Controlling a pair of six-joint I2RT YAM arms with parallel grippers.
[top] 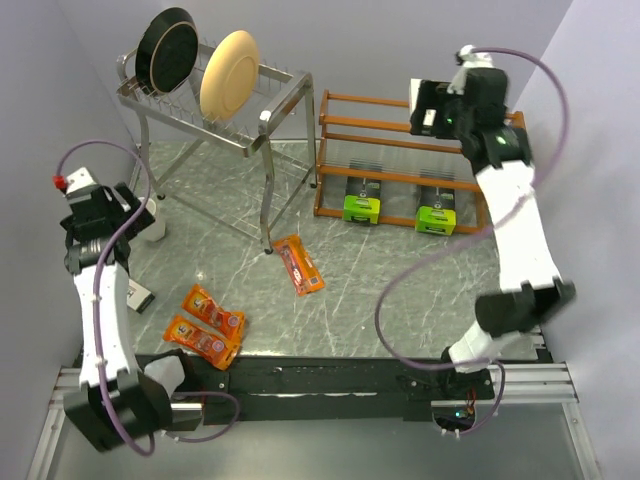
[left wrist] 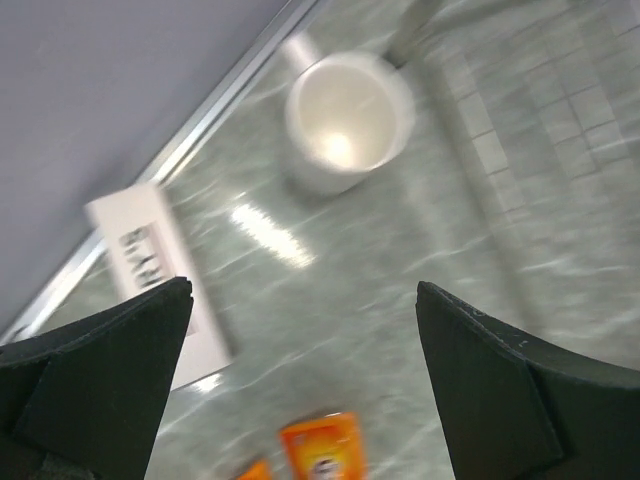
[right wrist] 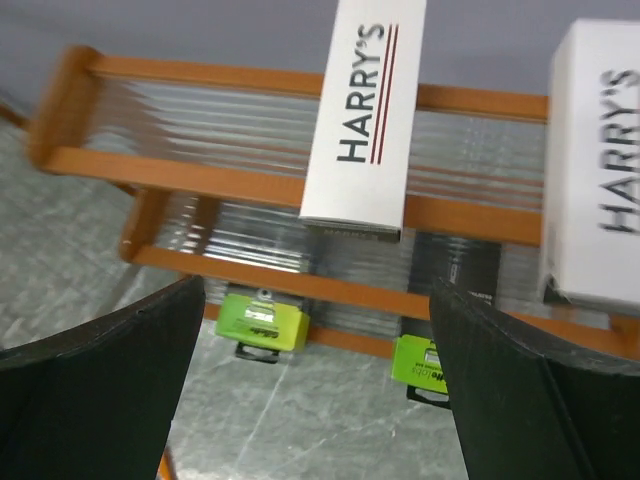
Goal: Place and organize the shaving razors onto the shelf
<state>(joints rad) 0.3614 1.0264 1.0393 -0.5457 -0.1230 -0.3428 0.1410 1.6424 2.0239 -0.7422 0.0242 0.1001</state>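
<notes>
My left gripper goes back and down next, from beside the mug to the white HARRY'S box (left wrist: 162, 284) below, nearer my base.
The orange-brown shelf (top: 395, 150) stands at the back right. Two white HARRY'S boxes (right wrist: 365, 110) (right wrist: 595, 160) lie on its top tier. Two black-and-lime packs (top: 362, 198) (top: 436, 210) lie on its bottom tier, also in the right wrist view (right wrist: 262, 322) (right wrist: 420, 360). My right gripper (top: 428, 115) (right wrist: 318, 290) is open and empty above the shelf. A third white box (top: 137, 297) (left wrist: 150, 270) lies at the table's left. Three orange packs (top: 299, 263) (top: 213, 310) (top: 203, 342) lie on the table; two show in the left wrist view (left wrist: 322, 447). My left gripper (top: 135, 205) (left wrist: 303, 290) is open and empty above the table by the mug.
A white mug (left wrist: 348, 120) stands at the left, just beyond my left gripper. A silver metal rack (top: 131, 95) holding a black plate (top: 165, 45) and a cream plate (top: 230, 72) stands at the back left. Grey walls close in both sides.
</notes>
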